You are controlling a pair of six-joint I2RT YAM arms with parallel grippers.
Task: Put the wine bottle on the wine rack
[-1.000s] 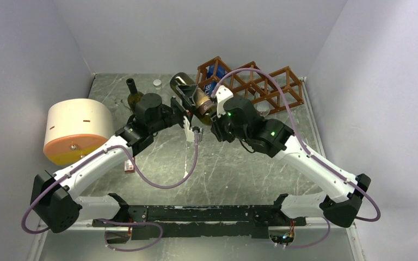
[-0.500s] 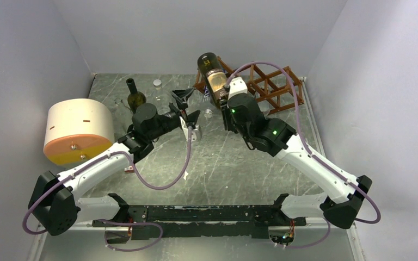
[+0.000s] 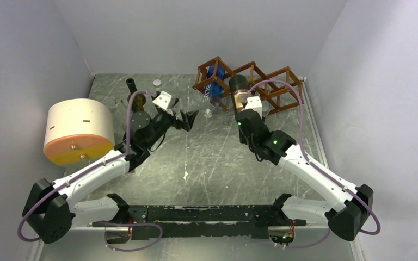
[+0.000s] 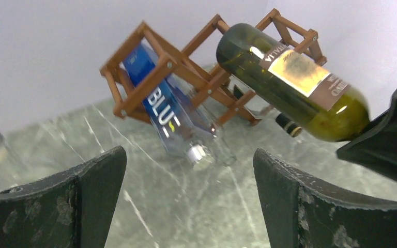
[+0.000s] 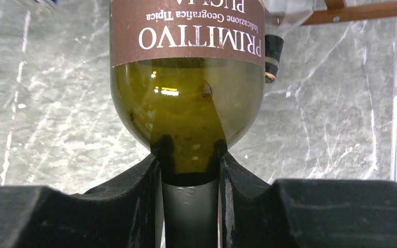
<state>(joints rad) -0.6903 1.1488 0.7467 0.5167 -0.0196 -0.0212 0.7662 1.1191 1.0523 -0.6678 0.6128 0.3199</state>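
Observation:
The bottle's base already points at the rack's middle opening (image 3: 251, 79), so I will move my right gripper outward and down, slide the bottle in and release its neck.
The wine bottle (image 3: 238, 88) is dark green with a brown label, and it hangs tilted above the table. My right gripper (image 3: 246, 107) is shut on its neck, seen close in the right wrist view (image 5: 188, 160). The bottle's base (image 4: 232, 46) points at the middle of the reddish-brown wine rack (image 3: 275, 86), in front of its slats (image 4: 134, 98). I cannot tell whether it rests on them. My left gripper (image 3: 187, 116) stands open and empty left of the rack, its fingers (image 4: 300, 206) wide apart.
A clear bottle with a blue label (image 3: 213, 82) lies in the rack's left opening, cap outward (image 4: 198, 154). A dark-capped neck (image 4: 288, 125) sticks out under the held bottle. A green bottle (image 3: 135, 99) and a cream drum (image 3: 79, 128) stand at the left.
My right arm has carried the wine bottle to the right, to the middle of the rack. My left arm has turned its gripper almost on the spot, the fingers still open.

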